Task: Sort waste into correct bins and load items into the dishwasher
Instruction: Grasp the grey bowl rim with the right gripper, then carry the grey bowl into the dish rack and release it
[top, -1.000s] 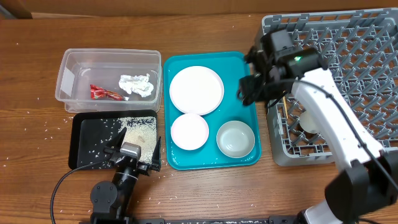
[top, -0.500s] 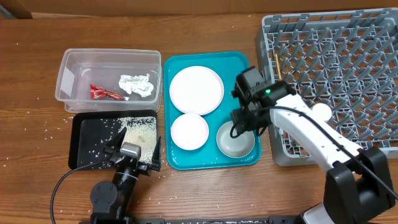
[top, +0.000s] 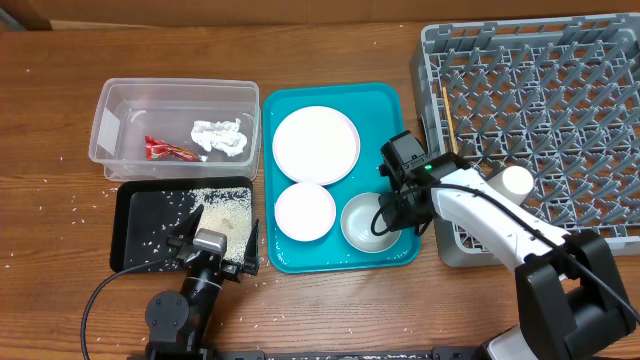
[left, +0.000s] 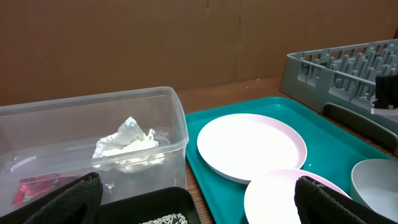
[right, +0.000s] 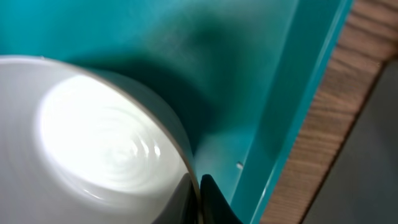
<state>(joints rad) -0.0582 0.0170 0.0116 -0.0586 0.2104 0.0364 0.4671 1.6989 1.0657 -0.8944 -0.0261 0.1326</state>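
Observation:
The robot's right gripper should rise over the dish rack's side and let go of the bowl (top: 360, 222) on the dish rack's empty wires, which are outward and to its right in the overhead view.
My right gripper (top: 386, 214) is shut on the right rim of the pale bowl (top: 360, 222) in the teal tray (top: 330, 92). In the right wrist view both fingers pinch the bowl (right: 93, 137) at its rim, right gripper (right: 198, 200). Two white plates, the larger (top: 316, 144) and the smaller (top: 305, 212), lie beside it. The white cup (top: 517, 180) and chopsticks (top: 448, 118) are in the grey dish rack (top: 560, 90). My left gripper (top: 212, 245) hangs open over the black tray (top: 140, 200) with rice (top: 225, 212); nothing sits between its fingers (left: 68, 202).
The clear tub (top: 110, 100) holds the red wrapper (top: 168, 150) and the tissue wad (top: 220, 137). Loose rice grains dot the wooden table around the black tray. The rack's left wall stands close to the teal tray's right edge.
My right arm came down from the rack's left edge to the bowl and its jaws shut on the rim. The bowl slid slightly left. The left arm has not moved.

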